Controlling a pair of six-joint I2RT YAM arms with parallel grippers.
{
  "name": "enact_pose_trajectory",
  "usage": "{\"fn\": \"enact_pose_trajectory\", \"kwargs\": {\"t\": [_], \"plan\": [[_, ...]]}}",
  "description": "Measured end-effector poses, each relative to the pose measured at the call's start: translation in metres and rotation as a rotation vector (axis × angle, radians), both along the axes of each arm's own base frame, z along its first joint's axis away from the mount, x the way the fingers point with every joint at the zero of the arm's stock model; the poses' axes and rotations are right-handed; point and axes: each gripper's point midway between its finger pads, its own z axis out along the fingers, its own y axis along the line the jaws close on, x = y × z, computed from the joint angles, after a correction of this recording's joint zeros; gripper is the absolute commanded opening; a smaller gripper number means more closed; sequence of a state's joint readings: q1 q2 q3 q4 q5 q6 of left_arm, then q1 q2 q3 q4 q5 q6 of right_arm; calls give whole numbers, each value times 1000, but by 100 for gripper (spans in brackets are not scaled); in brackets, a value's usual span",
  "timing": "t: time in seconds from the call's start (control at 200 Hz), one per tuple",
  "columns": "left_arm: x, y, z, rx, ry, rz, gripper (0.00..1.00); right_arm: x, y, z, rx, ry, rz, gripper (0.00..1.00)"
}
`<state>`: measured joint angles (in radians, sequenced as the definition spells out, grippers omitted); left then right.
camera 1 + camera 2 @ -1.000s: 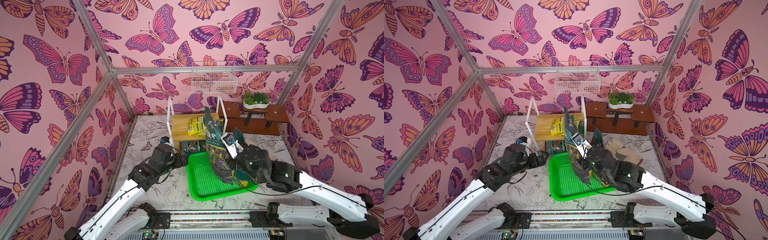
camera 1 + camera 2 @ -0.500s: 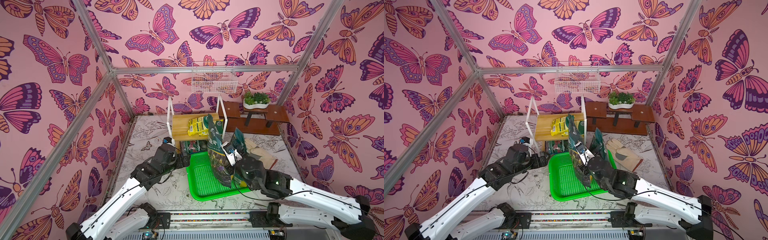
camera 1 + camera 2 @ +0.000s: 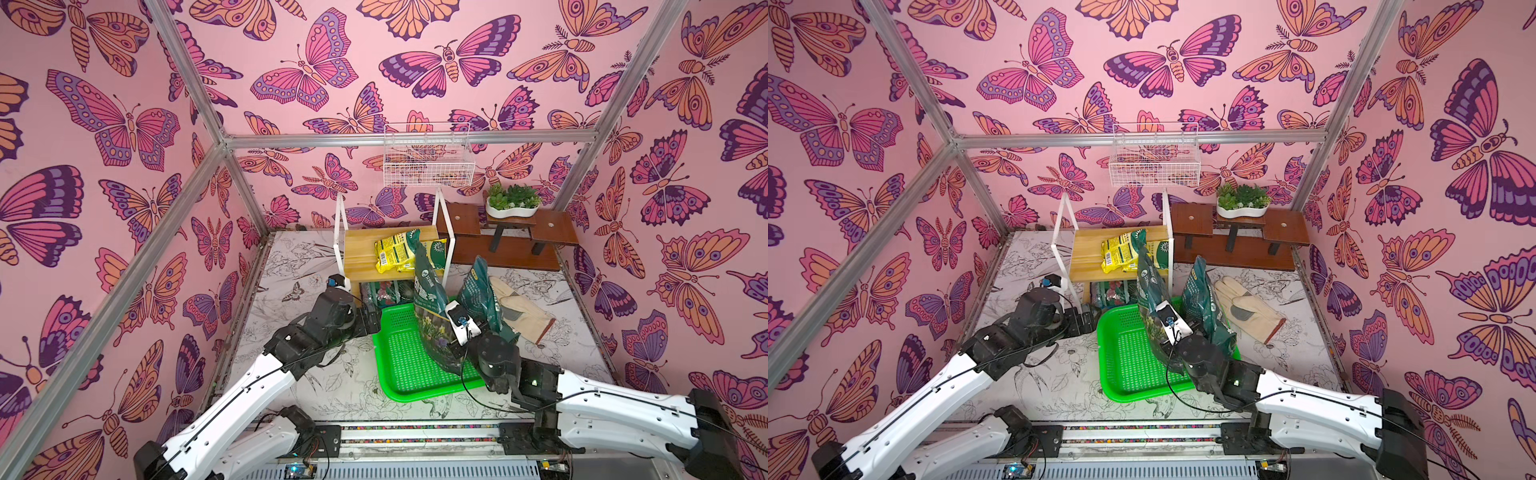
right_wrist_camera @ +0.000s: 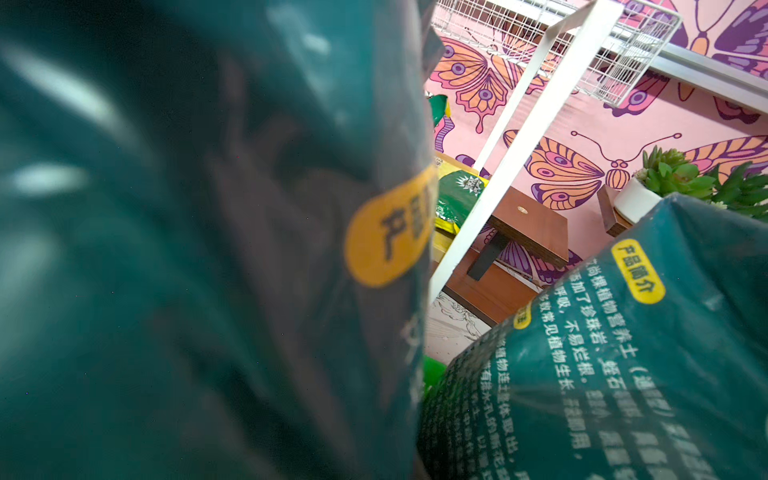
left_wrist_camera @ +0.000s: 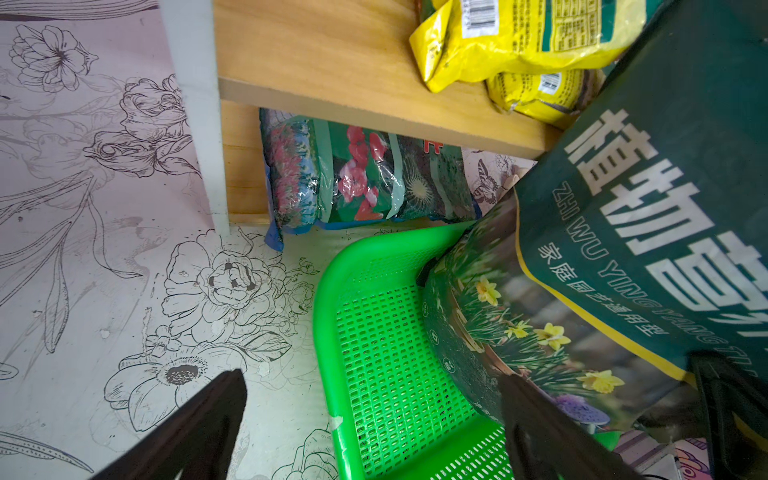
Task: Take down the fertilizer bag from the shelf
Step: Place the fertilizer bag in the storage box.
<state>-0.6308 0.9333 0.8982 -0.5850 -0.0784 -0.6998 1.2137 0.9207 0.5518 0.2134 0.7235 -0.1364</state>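
I need to move my right gripper toward the second dark green bag (image 3: 478, 289) leaning close beside it next and let go of the fertilizer bag, whose bottom is already in the tray (image 3: 399, 365).
The shelf (image 3: 361, 253) stands at the back with two yellow bags (image 3: 392, 251) on its top board and a colourful bag (image 5: 357, 174) on the lower board. A dark green fertilizer bag (image 3: 430, 299) stands upright with its bottom in the green tray (image 3: 399, 365). It fills much of the right wrist view (image 4: 166, 249). My right gripper (image 3: 455, 338) is pressed against its right side, shut on it, the jaws hidden. A second dark green bag (image 3: 482, 291) leans just to the right. My left gripper (image 5: 370, 419) hangs open over the tray's left rim (image 5: 328, 332), holding nothing.
A beige work glove (image 3: 519, 307) lies on the floor right of the tray. A dark brown plant stand (image 3: 511, 245) with a white planter (image 3: 513, 208) sits at the back right. A white wire basket (image 3: 428, 162) hangs on the back wall above the shelf.
My right arm has drawn back and lower, and the dark green bag has come down with it into the tray. The left arm has barely moved.
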Motion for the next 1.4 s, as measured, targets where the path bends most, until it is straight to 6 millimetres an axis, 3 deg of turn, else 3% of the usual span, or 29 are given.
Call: {"fn": "enact_pose_trajectory", "kwargs": {"t": [0.285, 0.551, 0.726, 0.941, 1.001, 1.042, 1.067, 1.227, 1.267, 1.402], "plan": [[0, 0, 0, 2, -1, 2, 100, -2, -23, -5, 81, 32, -67, 0], [2, -2, -8, 19, 20, -2, 100, -8, -44, -9, 139, 90, -102, 12], [2, -3, -9, 22, 25, -2, 100, -7, -49, -7, 176, 97, -130, 32], [2, -4, -9, 22, 25, -7, 100, -6, -51, -4, 185, 103, -143, 46], [1, -4, -9, 22, 25, -7, 100, -6, -51, -1, 187, 102, -144, 61], [1, -4, -9, 22, 25, -7, 100, -6, -51, 1, 193, 103, -146, 82], [1, -4, -9, 23, 25, -7, 100, -6, -52, 3, 201, 103, -147, 88], [2, -4, -9, 25, 23, -5, 100, -8, -56, 18, 252, 97, -147, 92], [2, -3, -9, 27, 22, -5, 100, -8, -57, 23, 266, 94, -146, 100], [3, -2, -9, 31, 18, -1, 100, -9, -60, 44, 299, 77, -143, 99]]}}
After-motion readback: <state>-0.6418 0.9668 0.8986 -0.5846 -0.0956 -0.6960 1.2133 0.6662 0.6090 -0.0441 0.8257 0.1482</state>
